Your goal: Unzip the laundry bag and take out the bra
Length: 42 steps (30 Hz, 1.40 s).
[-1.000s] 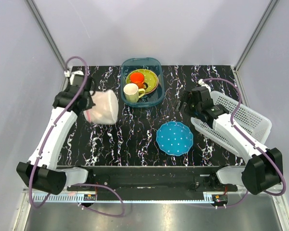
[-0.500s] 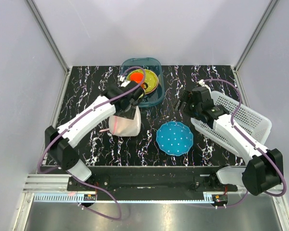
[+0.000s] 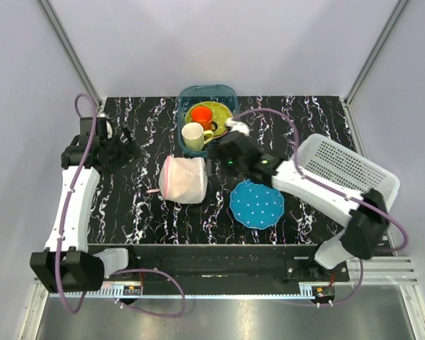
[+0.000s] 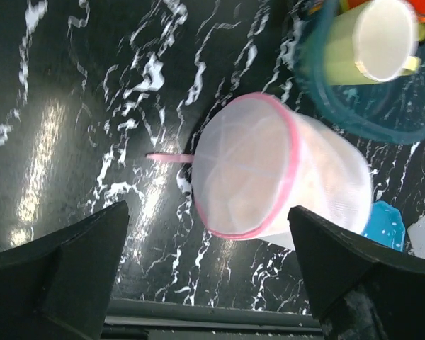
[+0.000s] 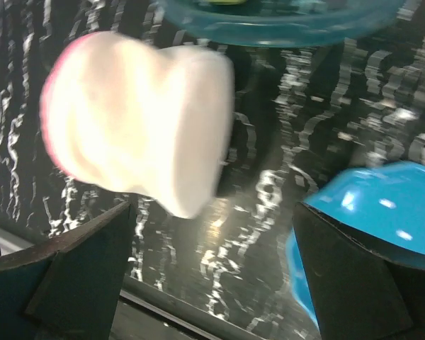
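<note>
My right gripper moves across the bag and down onto the bag's raised pink zipper trim (image 3: 168,177) (image 5: 48,106) next, which lies below the gripper, to the left in the top view.
The laundry bag (image 3: 185,180) lies on its side on the black marble table, a white mesh dome with pink zipper trim. Its pink pull tab (image 4: 166,156) sticks out to the left. The bra is hidden inside; only a faint beige tint shows through the mesh (image 4: 269,170). My left gripper (image 3: 129,145) hangs open and empty, well left of the bag. In the left wrist view its gripper (image 4: 209,283) frames bare table below the bag. My right gripper (image 3: 211,167) is open and empty just right of the bag (image 5: 134,127), whose picture is blurred in the right wrist view.
A teal tub (image 3: 227,145) behind the bag holds a cream mug (image 3: 193,136), an orange cup and a yellow-green plate. A blue dotted plate (image 3: 256,203) lies right of the bag, under the right arm. A white perforated basket (image 3: 347,173) stands at the right edge.
The left gripper carried the bag from the left toward the middle, let it go and drew back to the far left. The right arm swung left from the basket to the bag.
</note>
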{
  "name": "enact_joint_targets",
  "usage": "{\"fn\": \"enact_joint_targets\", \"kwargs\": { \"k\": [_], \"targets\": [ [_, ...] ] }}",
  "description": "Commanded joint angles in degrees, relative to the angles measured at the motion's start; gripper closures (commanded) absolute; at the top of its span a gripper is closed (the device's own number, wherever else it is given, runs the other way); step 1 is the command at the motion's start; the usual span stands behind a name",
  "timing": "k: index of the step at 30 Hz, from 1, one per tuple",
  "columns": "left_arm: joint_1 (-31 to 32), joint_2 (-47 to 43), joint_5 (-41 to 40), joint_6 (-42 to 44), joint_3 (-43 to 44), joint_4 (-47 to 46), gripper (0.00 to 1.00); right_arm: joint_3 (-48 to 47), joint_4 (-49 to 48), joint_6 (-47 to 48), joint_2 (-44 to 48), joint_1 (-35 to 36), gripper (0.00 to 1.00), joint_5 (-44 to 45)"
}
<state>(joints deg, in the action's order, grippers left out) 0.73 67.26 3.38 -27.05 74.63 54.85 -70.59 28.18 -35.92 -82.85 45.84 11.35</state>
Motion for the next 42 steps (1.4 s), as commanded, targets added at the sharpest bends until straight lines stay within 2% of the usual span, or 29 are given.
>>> {"fn": "enact_joint_targets", "kwargs": {
  "k": [1, 7, 11, 15, 18, 20, 21, 22, 24, 27, 28, 29, 31, 32, 34, 35, 37, 38, 42],
  "targets": [
    [-8.79, -0.29, 11.82, -3.36, -6.77, -5.36, 0.01, -12.89, 3.80, 1.47, -10.65, 8.28, 0.00, 6.48],
    [-12.42, -2.05, 8.14, -4.68, -11.25, -5.72, 0.01, -26.34, 4.42, 3.84, -21.47, 15.22, 0.00, 8.24],
    [-13.21, -3.28, 6.65, -5.47, -12.31, -5.72, 0.01, -32.41, 4.25, 4.55, -28.92, 16.64, 0.01, 7.54],
    [-13.48, -4.07, 6.82, -6.17, -13.28, -6.16, 0.01, -37.33, 2.50, 4.28, -35.26, 16.73, 0.04, 9.11],
    [-13.57, -4.33, 7.34, -6.44, -13.46, -6.68, 0.01, -40.66, 2.40, 5.24, -40.36, 16.73, 0.12, 9.48],
    [-13.57, -4.25, 7.78, -6.26, -13.37, -6.77, 0.01, -43.48, 3.45, 5.25, -42.39, 16.73, 0.44, 7.82],
    [-13.56, -4.16, 7.61, -5.91, -13.28, -6.77, 0.01, -43.49, 3.72, 5.42, -42.22, 16.73, 0.63, 7.20],
    [-13.56, -4.07, 7.61, -4.95, -13.20, -6.77, 0.01, -43.41, 3.55, 5.42, -41.00, 16.73, 1.00, 6.93],
    [-13.56, -3.72, 6.91, -4.07, -13.02, -6.60, 0.01, -42.27, 3.02, 7.44, -38.80, 16.65, 1.00, 5.35],
    [-13.56, -3.72, 9.18, -3.80, -13.80, -7.73, 0.01, -36.05, -1.27, 11.39, -31.08, 15.95, 1.00, 0.71],
    [-13.65, -3.72, 10.32, -3.80, -13.98, -8.26, 0.01, -33.59, -3.38, 11.92, -25.84, 15.25, 1.00, -1.84],
    [-13.65, -3.98, 12.77, -3.80, -14.42, -8.96, 0.01, -28.43, -7.66, 12.71, -23.35, 14.28, 1.00, -10.22],
    [-13.56, -5.47, 16.12, -2.66, -15.65, -11.86, 0.01, -23.22, -11.73, 12.46, -16.69, 9.46, 1.00, -21.23],
    [-13.48, -6.17, 19.79, -2.14, -16.09, -13.18, 0.02, -18.32, -16.19, 10.71, -14.99, 7.00, 1.00, -32.95],
    [-13.39, -7.84, 23.50, -0.99, -17.75, -16.69, 0.02, -14.33, -20.34, 8.77, -12.00, 0.34, 1.00, -45.04],
    [-12.95, -9.16, 26.91, -0.99, -18.20, -17.84, 0.02, -11.18, -24.45, 5.98, -11.46, -1.62, 1.00, -55.02],
    [-12.69, -9.96, 30.97, -1.16, -20.39, -21.35, 0.02, -8.96, -27.73, 3.06, -10.76, -5.83, 1.00, -62.21],
    [-12.60, -10.57, 35.51, -1.60, -21.01, -22.67, 0.02, -7.82, -30.62, 1.31, -10.67, -6.72, 1.00, -66.16],
    [-11.64, -10.66, 47.40, -4.67, -24.53, -31.37, 0.01, -6.58, -31.61, 0.59, -10.23, -8.93, 1.00, -68.13]
  ]
}}
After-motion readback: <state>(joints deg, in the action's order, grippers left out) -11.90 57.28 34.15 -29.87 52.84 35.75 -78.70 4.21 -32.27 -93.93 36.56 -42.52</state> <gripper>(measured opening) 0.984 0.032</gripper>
